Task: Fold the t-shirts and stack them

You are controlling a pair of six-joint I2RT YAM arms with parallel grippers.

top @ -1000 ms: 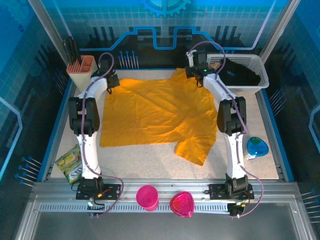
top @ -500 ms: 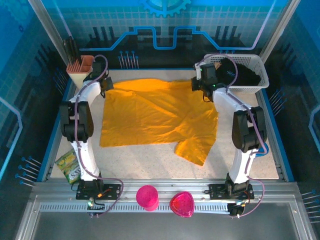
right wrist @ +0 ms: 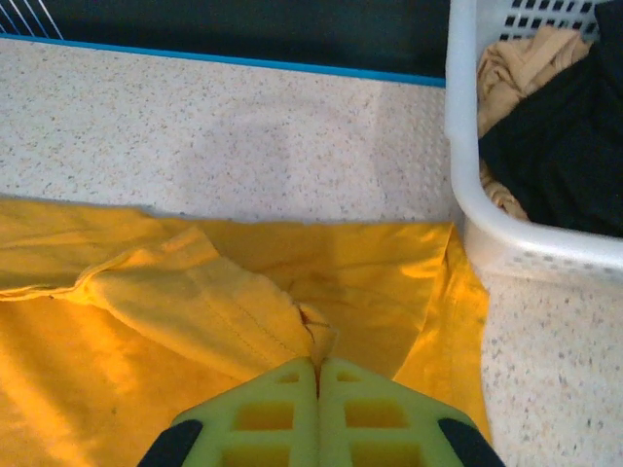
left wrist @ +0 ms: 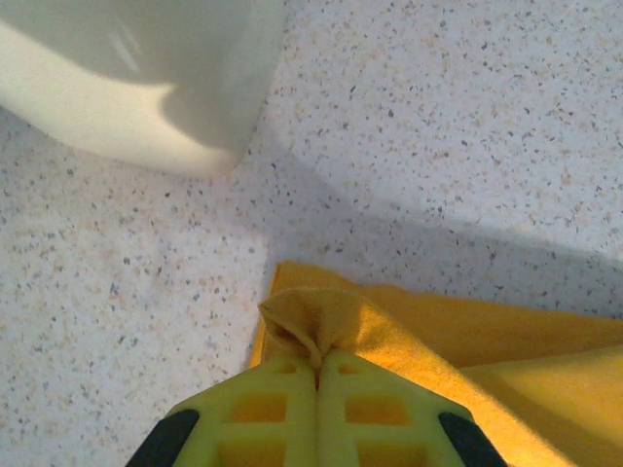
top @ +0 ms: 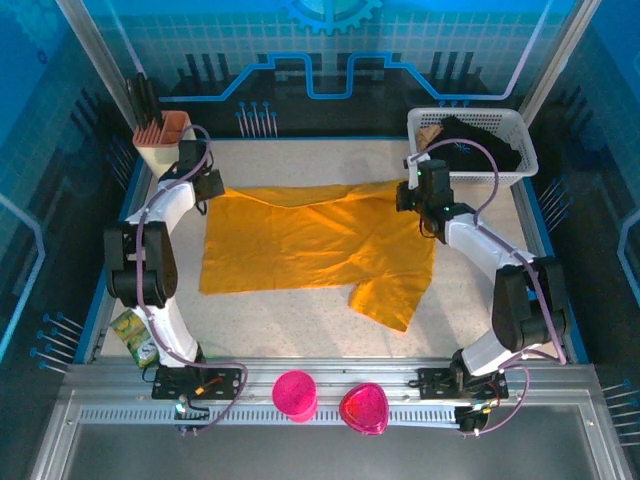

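The shirt's flat body lies open below and back of my fingers. My right gripper will next draw back and down and release the shirt's seamed fold there.
An orange-yellow t-shirt lies spread on the speckled table, its far edge lifted and folded toward the near side. My left gripper is shut on the shirt's far left corner; in the left wrist view a pinched fold of fabric bulges out between the yellow fingers. My right gripper is shut on the far right part of the shirt, and the right wrist view has a seamed fold running into its closed fingers. One sleeve trails toward the near edge.
A white basket holding dark and tan clothes stands at the far right, close to my right gripper. A tan holder sits far left. A snack packet, a blue item, and two pink cups are near the front.
Both grippers have pulled the shirt's far edge toward the near side, folding it over. The arms moved back from the far end, spreading outward.
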